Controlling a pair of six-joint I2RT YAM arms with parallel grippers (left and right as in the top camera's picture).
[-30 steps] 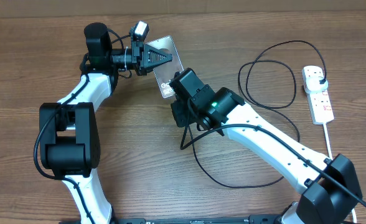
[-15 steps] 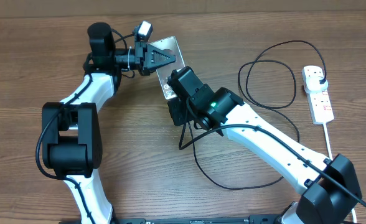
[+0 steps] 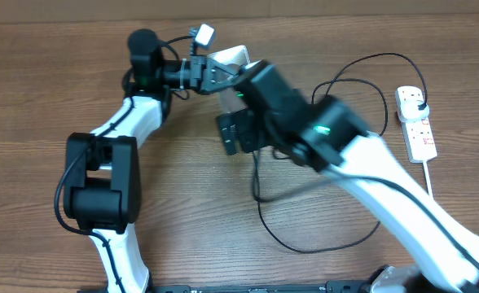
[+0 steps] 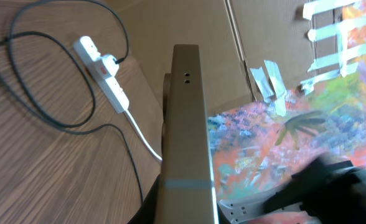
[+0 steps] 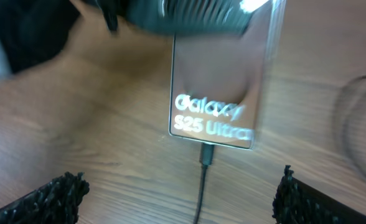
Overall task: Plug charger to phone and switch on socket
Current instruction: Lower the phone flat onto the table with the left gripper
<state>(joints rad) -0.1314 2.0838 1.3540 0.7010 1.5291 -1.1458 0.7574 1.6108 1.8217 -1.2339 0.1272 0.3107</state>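
Observation:
I will next move my left gripper down and back to the bare wood and release the phone [image 3: 231,55] there, because the tip of the charger's plug is at the phone's near edge.
The phone [image 5: 220,81] shows its "Galaxy" lettering in the right wrist view. My left gripper [image 3: 217,75] is shut on its far end. From the left wrist the phone [image 4: 185,124] appears edge-on between the jaws. The charger's small plug tip [image 5: 206,153] sits at the phone's near edge, and its thin black cable [image 5: 199,196] trails toward me. My right gripper [image 5: 180,183] stands wide open around the cable, touching nothing. The cable [image 3: 355,81] loops right to a white plug in the white socket [image 3: 419,134]. The right arm hides part of the phone [image 3: 231,55] from overhead.
The socket's white cord [image 3: 429,181] runs toward the table's front right. More black cable [image 3: 305,244] curves across the wood below the right arm. From the left wrist, the socket [image 4: 105,71] lies by a cardboard wall [image 4: 189,25].
My right gripper has opened from nearly shut to wide and let go of the plug tip, and the arm has risen toward the camera. The left gripper has carried the phone slightly right and back.

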